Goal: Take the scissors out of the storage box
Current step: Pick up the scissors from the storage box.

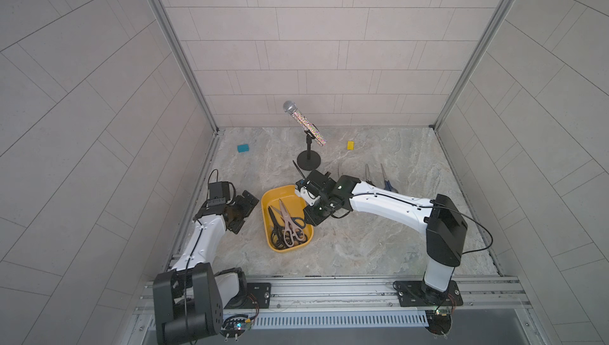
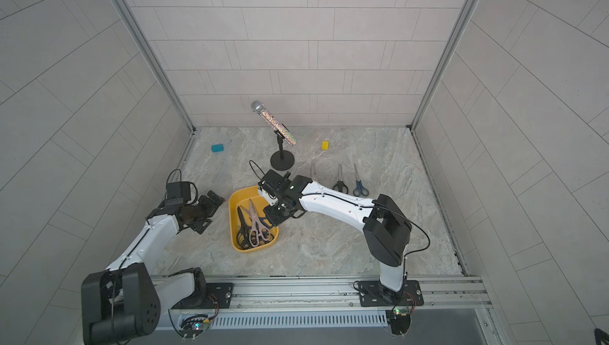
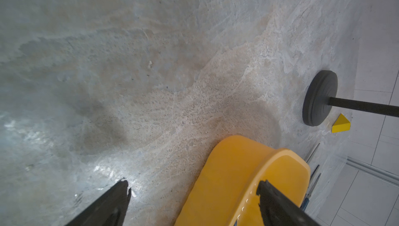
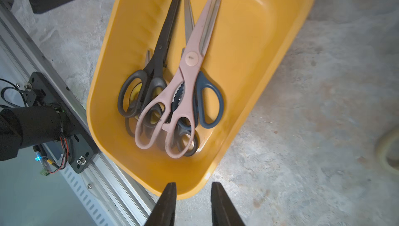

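Observation:
The robot's right gripper should next go down into the box onto the pale pink handle loop beside the blue-handled pair, since that loop lies below it on top of the pile.
The yellow storage box sits mid-table and holds several scissors. A pale pink pair lies on top, beside a black pair and a blue-handled pair. My right gripper hovers over the box's right rim, open by a narrow gap with nothing between its fingers. My left gripper stands wide open just left of the box, both fingers clear of it. On the table to the right lie a black-handled pair, a blue-handled pair, and a third pair partly hidden by the right arm.
A glittery microphone on a black stand rises just behind the box. A blue block and a small yellow block lie near the back wall. The metal rail bounds the front edge.

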`<state>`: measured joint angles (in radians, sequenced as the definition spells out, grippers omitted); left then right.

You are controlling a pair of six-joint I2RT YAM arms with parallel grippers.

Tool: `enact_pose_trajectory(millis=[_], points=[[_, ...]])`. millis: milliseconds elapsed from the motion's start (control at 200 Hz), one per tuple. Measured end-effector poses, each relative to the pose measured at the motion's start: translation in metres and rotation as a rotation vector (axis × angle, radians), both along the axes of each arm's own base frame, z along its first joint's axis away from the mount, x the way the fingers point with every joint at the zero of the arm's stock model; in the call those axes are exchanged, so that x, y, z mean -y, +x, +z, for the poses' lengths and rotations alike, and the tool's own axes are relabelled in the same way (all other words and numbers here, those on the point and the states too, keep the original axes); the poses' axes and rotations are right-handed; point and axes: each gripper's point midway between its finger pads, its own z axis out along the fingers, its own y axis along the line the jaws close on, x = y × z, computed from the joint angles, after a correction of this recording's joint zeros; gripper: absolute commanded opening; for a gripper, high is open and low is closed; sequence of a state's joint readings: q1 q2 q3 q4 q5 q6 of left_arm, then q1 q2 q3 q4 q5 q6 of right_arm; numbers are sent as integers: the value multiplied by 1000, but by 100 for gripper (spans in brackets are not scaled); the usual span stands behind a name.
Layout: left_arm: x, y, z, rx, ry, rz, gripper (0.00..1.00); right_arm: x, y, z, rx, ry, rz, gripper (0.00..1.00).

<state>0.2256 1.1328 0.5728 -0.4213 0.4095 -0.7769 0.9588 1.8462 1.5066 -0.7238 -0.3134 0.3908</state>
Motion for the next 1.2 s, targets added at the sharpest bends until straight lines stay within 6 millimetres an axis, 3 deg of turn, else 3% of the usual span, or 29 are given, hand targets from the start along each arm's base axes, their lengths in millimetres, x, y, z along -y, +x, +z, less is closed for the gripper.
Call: enact_pose_trajectory(millis=[155, 360, 670, 1201], points=[[0, -3, -3, -4, -7, -10, 100, -16, -8, -20, -36, -24, 52, 34], [2, -2, 1, 11, -16, -15, 100, -30, -8, -32, -40, -51, 91, 34], [2, -3, 1, 15, -19, -26, 100, -25, 4, -49, -3, -162, 118, 32], [2, -2, 1, 22, -29, -26, 100, -27, 6, -72, 13, -227, 170, 31]])
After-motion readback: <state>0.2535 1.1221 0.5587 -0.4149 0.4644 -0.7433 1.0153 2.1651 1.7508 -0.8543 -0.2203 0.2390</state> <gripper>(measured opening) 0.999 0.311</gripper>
